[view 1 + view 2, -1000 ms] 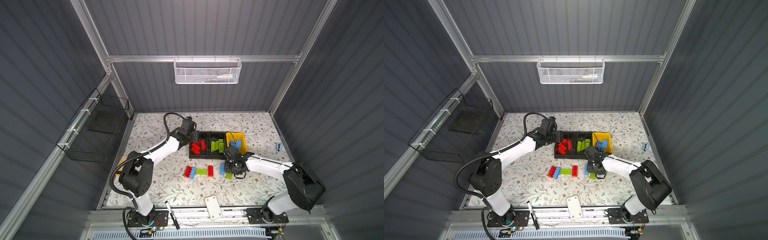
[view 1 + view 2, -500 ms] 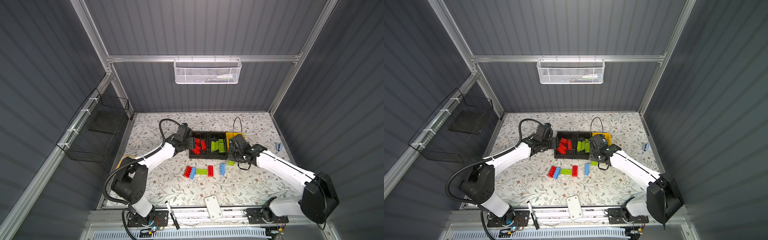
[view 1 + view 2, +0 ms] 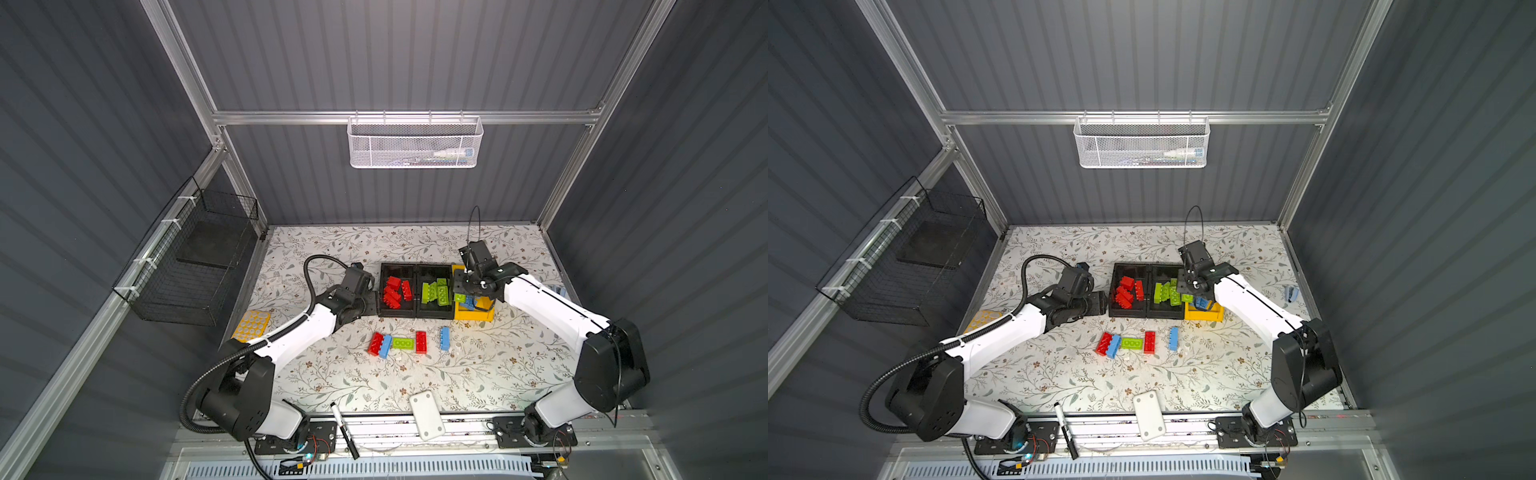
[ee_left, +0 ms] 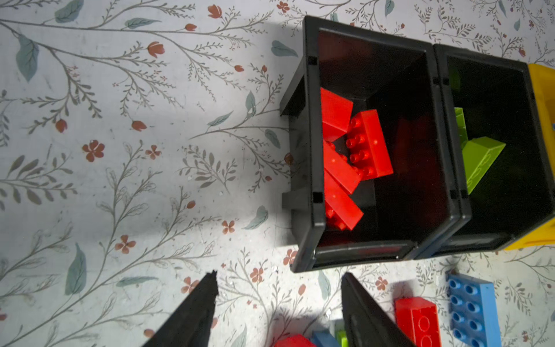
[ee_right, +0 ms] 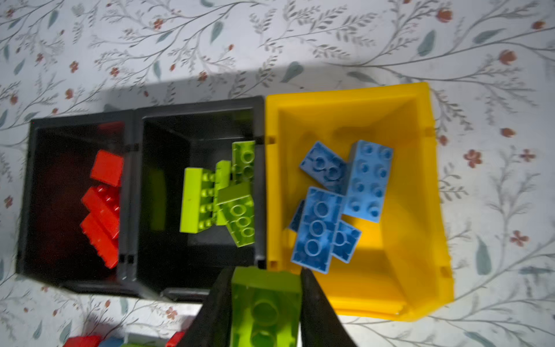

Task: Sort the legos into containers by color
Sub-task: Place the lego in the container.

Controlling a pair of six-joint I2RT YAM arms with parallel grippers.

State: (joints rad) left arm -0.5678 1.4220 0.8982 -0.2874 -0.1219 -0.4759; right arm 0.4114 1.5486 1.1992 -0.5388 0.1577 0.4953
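Observation:
I need to move my right gripper next over the green bin's bare near part beside it, toward the red bin, and let go of the matching lime green lego.
Three containers stand in a row: a black bin with red legos, a black bin with lime green ones, and a yellow bin with blue ones. My right gripper is shut on a lime green lego, held above the edge where the green bin meets the yellow bin. My left gripper is open and empty, high above the table near the front left corner of the red bin. Several loose legos lie in front: red, blue, green, red, blue.
A yellow-orange tray lies at the table's left edge. A white flat block and a black marker rest at the front rail. A black wire basket hangs on the left wall, a white mesh basket on the back wall.
My right gripper has lifted the green lego off the table and carried it back over the bins. My left gripper has drawn back from the red bin toward the front.

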